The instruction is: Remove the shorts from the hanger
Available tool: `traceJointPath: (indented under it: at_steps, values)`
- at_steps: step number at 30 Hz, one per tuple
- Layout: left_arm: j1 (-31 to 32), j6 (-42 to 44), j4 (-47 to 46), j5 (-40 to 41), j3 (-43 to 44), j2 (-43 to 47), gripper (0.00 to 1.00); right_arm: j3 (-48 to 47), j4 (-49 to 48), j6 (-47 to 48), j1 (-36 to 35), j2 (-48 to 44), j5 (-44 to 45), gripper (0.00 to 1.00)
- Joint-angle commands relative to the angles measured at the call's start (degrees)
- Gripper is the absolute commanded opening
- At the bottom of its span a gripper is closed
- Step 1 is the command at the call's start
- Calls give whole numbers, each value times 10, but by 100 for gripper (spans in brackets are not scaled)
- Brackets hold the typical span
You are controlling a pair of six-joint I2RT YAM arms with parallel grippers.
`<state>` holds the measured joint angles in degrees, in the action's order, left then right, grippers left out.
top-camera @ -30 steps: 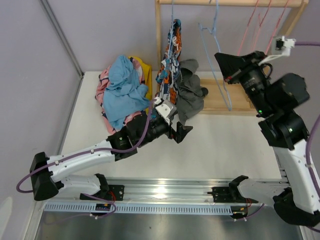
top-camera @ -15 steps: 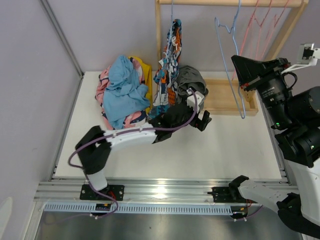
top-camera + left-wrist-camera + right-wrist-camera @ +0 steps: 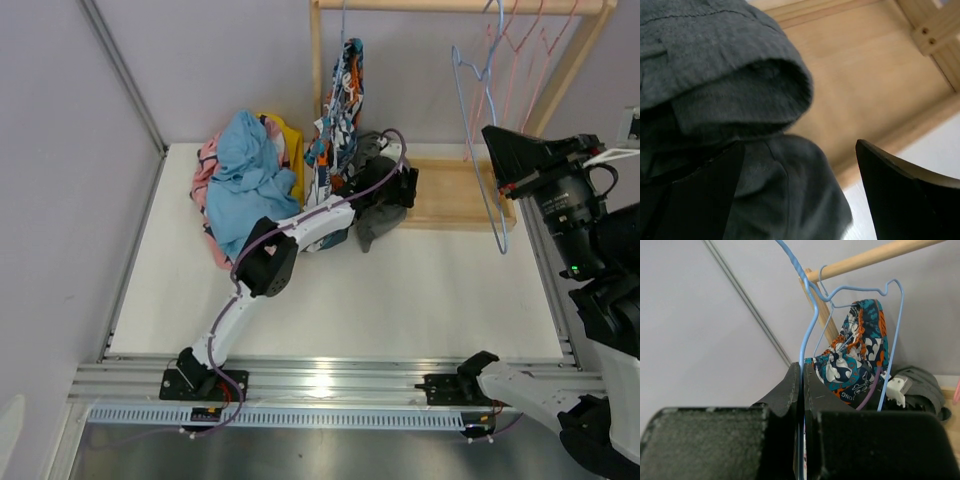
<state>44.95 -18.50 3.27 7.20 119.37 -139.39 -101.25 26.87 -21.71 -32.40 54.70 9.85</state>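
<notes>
My left gripper will move down onto the lower flap of the grey shorts by the near edge of the rack's base board, because this fabric is still below its open fingers.
The blue-orange-white printed shorts hang from the wooden rack on a hanger. Beneath them the grey shorts lie crumpled against the rack's base. My left gripper is stretched out over the grey shorts. In the left wrist view it stands open, with grey fabric still below its fingers. My right gripper is shut on the wire of an empty blue hanger and holds it up at the right. Light blue, yellow and pink shorts form a pile.
The rack's wooden base board lies behind the grey shorts, with a slanted post at the right. Pink hangers hang from the rod. A metal rail runs along the near table edge.
My left arm has stretched far back and right, carrying its open gripper from in front of the printed shorts to above the grey shorts. My right gripper has carried the blue hanger rightwards.
</notes>
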Motion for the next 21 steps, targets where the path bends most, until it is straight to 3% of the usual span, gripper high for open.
traceJointPath:
  at_steps: [1,4,7,10,11,14,15,16,21]
  values:
    - [-14,-63,141,6,135,-66,98,1,-16,15,-1,-20,14,0]
    - [-27,-86,156,4,126,-87,90,16,-18,13,-2,-22,15,0]
    - [-28,-93,165,0,113,-82,70,27,-23,11,-1,-23,18,0]
    - [-32,-101,197,-10,123,-90,25,32,-27,4,-1,-24,17,0]
    - [-33,-105,202,-21,123,-90,4,33,-30,-1,-1,-25,16,0]
    - [-29,-99,213,-30,98,-83,0,32,-27,-10,-1,-26,13,0]
    - [-26,-95,205,-31,80,-50,0,32,-28,-12,0,-26,11,0]
    - [-15,-89,188,-31,7,-23,0,33,-26,-14,-1,-27,13,0]
    - [36,-47,141,3,-104,197,0,35,-27,-9,-1,-21,23,0]
